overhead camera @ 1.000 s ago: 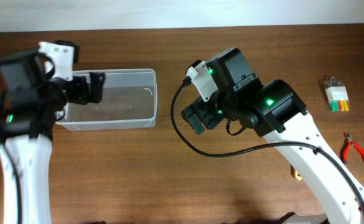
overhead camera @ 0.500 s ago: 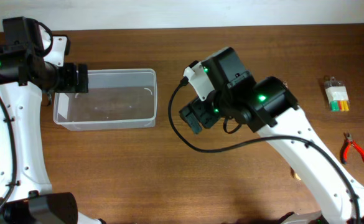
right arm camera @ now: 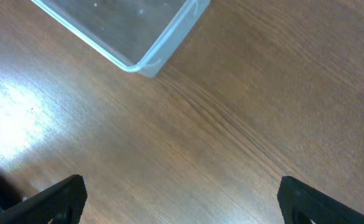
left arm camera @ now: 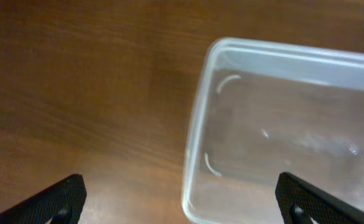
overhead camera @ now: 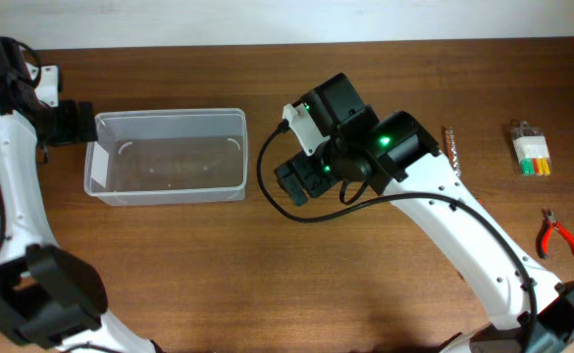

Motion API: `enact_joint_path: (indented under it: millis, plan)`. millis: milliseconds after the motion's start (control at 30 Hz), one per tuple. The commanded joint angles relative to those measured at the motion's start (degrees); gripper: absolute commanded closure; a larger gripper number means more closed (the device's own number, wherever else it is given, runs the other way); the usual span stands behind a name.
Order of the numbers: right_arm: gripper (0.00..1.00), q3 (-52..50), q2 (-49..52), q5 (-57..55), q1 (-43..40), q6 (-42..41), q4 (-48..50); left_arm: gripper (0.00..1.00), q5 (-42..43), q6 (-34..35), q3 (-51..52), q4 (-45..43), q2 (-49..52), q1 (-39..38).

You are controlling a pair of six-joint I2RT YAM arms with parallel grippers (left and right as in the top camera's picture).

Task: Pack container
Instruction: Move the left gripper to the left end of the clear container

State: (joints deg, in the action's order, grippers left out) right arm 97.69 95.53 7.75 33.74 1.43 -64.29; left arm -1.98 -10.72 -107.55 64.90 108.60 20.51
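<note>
My left gripper should next move down and to the right in the overhead view, onto the container's short side, which is ahead between its open fingers.
The container (overhead camera: 169, 112) is a clear plastic bin at the table's left and looks empty. My left gripper (overhead camera: 78, 126) hovers open just off its left end. In the left wrist view the container's rounded corner (left arm camera: 197, 124) lies between and ahead of the widely spread fingertips (left arm camera: 63, 198), with nothing held by the left gripper (left arm camera: 182, 205). My right gripper (overhead camera: 296, 182) hangs open over bare wood to the right of the container. The right wrist view shows the container's corner (right arm camera: 150, 59) far ahead of the right gripper (right arm camera: 180, 202), which holds nothing.
At the far right lie a small packet of yellow and green pieces (overhead camera: 532, 154), red-handled pliers (overhead camera: 558, 235) and a thin dark rod-like thing (overhead camera: 450, 152). The right arm's black cable (overhead camera: 267, 186) loops beside its gripper.
My left arm has swung leftward, from above the container's left end to outside its rim. The right arm has shifted slightly left, uncovering the thin rod. Both grippers stayed open.
</note>
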Motion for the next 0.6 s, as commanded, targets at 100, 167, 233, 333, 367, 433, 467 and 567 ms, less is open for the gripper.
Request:
enact_joint_path:
  millis: [100, 167, 233, 333, 367, 433, 467, 567]
  plan:
    - [0.01, 0.6, 0.4, 0.7, 0.0, -0.7, 0.9, 0.01, 1.2, -0.1, -1.0, -1.4, 4.0, 0.6]
    - [0.01, 0.6, 0.4, 0.7, 0.0, -0.7, 0.8, 0.01, 1.3, 0.0, -1.0, -1.1, 4.9, 0.6]
    - [0.01, 0.6, 0.4, 0.7, 0.0, -0.7, 0.8, 0.01, 2.6, -0.1, -1.0, -0.7, 5.2, 0.6]
    - [0.01, 0.6, 0.4, 0.7, 0.0, -0.7, 1.2, 0.01, 2.9, -0.2, -1.0, -1.9, 5.5, 0.6]
    - [0.01, 0.6, 0.4, 0.6, 0.0, -0.6, 1.3, 0.01, 2.9, -0.7, -1.0, -2.4, 5.6, 0.6]
    - [0.01, 0.6, 0.5, 0.7, 0.0, -0.2, 1.6, 0.01, 2.9, -2.6, -1.0, -2.9, 6.2, 0.7]
    - [0.01, 0.6, 0.6, 0.6, -0.1, -0.1, 1.8, 0.01, 2.9, -3.5, -1.0, -3.0, 6.7, 0.7]
    - [0.01, 0.6, 1.3, 0.7, 0.0, 2.0, 2.0, 0.01, 3.6, -4.4, -1.0, -3.0, 8.6, 0.6]
